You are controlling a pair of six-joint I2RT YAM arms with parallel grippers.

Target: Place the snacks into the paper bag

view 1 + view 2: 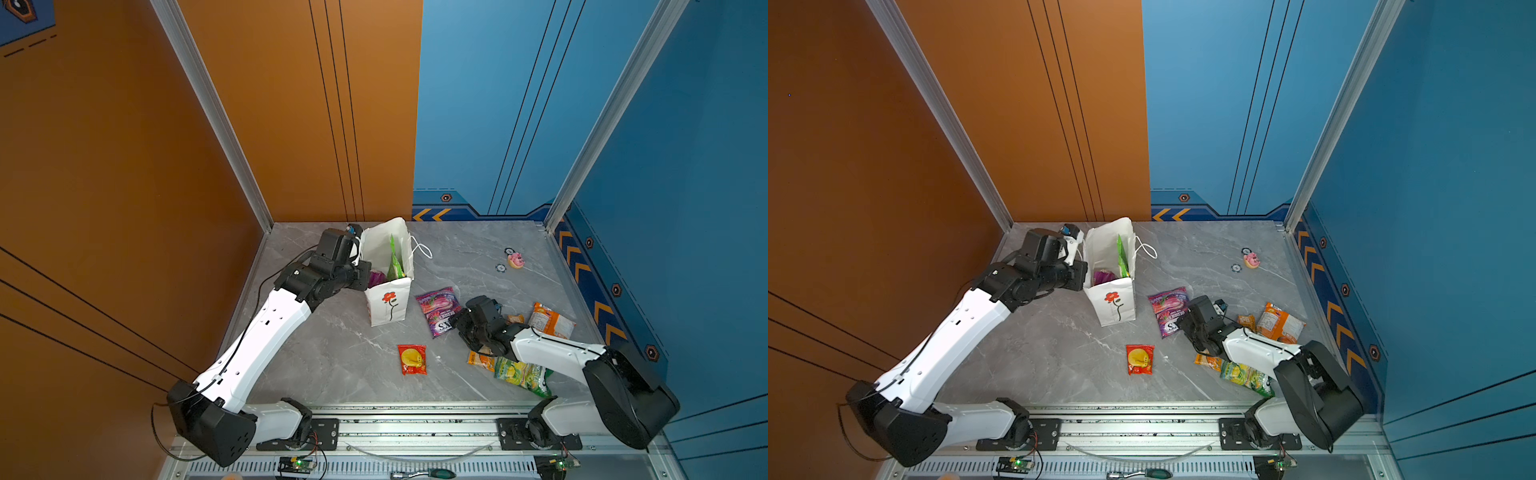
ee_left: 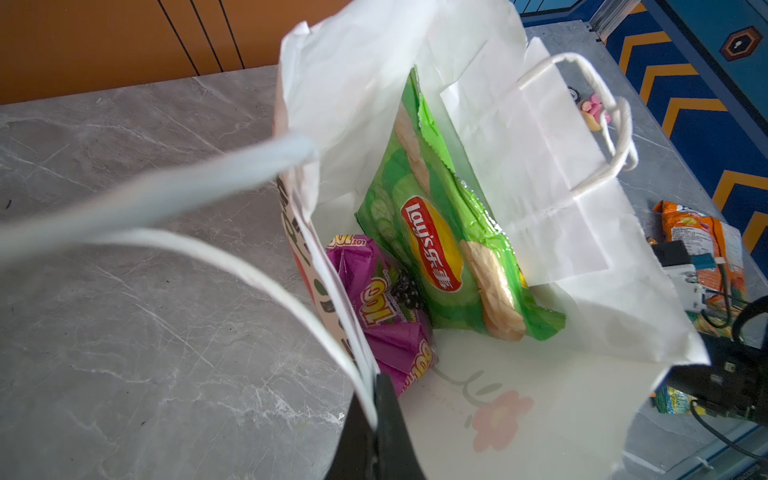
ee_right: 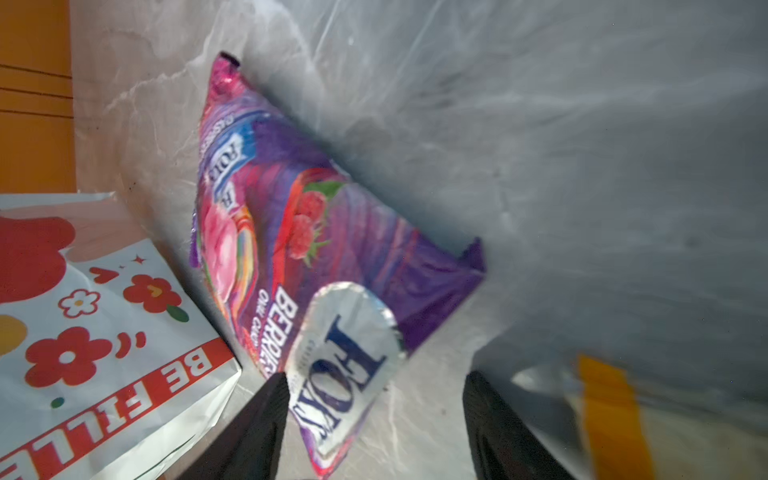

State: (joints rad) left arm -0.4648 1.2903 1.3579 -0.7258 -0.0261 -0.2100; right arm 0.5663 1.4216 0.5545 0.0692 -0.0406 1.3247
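My right gripper moves slightly toward the paper bag next and closes on the purple Fox's packet's labelled end (image 1: 442, 325) (image 3: 340, 388), since it is nearer the finger by the bag.
The white paper bag (image 1: 388, 309) (image 1: 1113, 305) stands upright with its mouth open. My left gripper (image 2: 376, 399) (image 1: 362, 275) is shut on its near rim. Inside lie a green Lay's packet (image 2: 436, 232) (image 1: 395, 266) and a purple grape packet (image 2: 382, 316). My right gripper (image 3: 374, 378) (image 1: 457, 323) hangs open low over the table. The end of the purple Fox's packet (image 3: 311, 232) (image 1: 438, 309) lies between its fingers. On the table lie a red packet with a yellow circle (image 1: 412, 359), an orange packet (image 1: 550, 320) and a green-yellow packet (image 1: 523, 376).
A pink donut-like toy (image 1: 516, 260) and two small dark discs (image 1: 500, 268) sit at the back right. Another orange packet (image 1: 480, 359) lies partly under the right arm. Orange and blue walls close the table's sides and back. A metal rail (image 1: 415, 428) runs along the front.
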